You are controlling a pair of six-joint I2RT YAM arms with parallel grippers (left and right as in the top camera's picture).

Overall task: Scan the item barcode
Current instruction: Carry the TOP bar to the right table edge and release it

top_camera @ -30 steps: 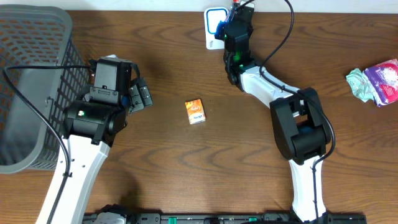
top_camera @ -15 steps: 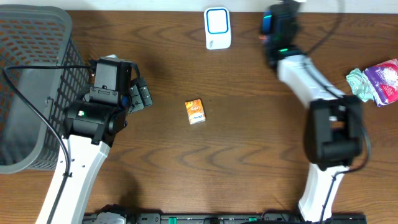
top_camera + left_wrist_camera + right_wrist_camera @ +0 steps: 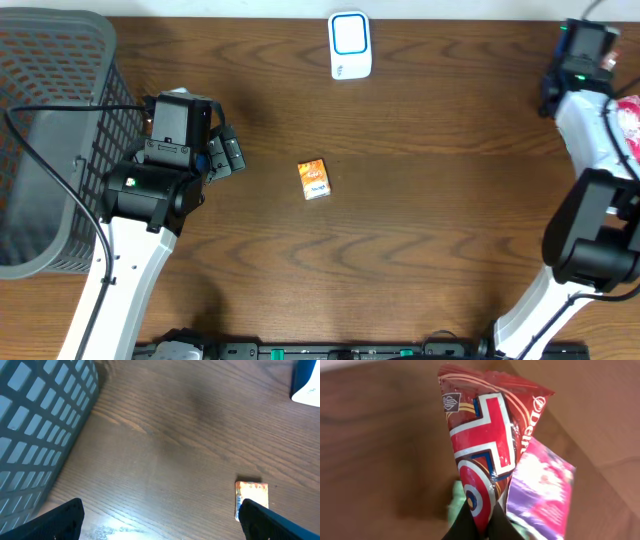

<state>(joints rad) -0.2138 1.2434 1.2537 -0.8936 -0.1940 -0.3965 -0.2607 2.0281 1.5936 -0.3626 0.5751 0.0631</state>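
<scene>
The purple-pink and green packets lie below the red one. My right gripper shifts to the right in the overhead view, over them, and opens next.
My right gripper (image 3: 482,521) is shut on the bottom corner of a red snack packet (image 3: 485,445) with a white and blue cross design, held up in front of the right wrist camera. In the overhead view the right gripper (image 3: 583,50) is at the table's far right back edge, and the packet is mostly hidden under it. The white and blue scanner (image 3: 350,45) stands at the back centre, far to its left. My left gripper (image 3: 222,152) is open and holds nothing beside the basket; its fingers (image 3: 60,520) frame bare wood.
A small orange box (image 3: 314,179) lies mid-table, also by the left gripper's right finger (image 3: 251,495). A purple-pink packet (image 3: 540,490) and a green one (image 3: 456,502) lie below the held packet. A grey mesh basket (image 3: 50,130) fills the left side.
The right arm has swung from in front of the scanner across to the far right edge, carrying the red packet. The left arm and the orange box have not moved.
</scene>
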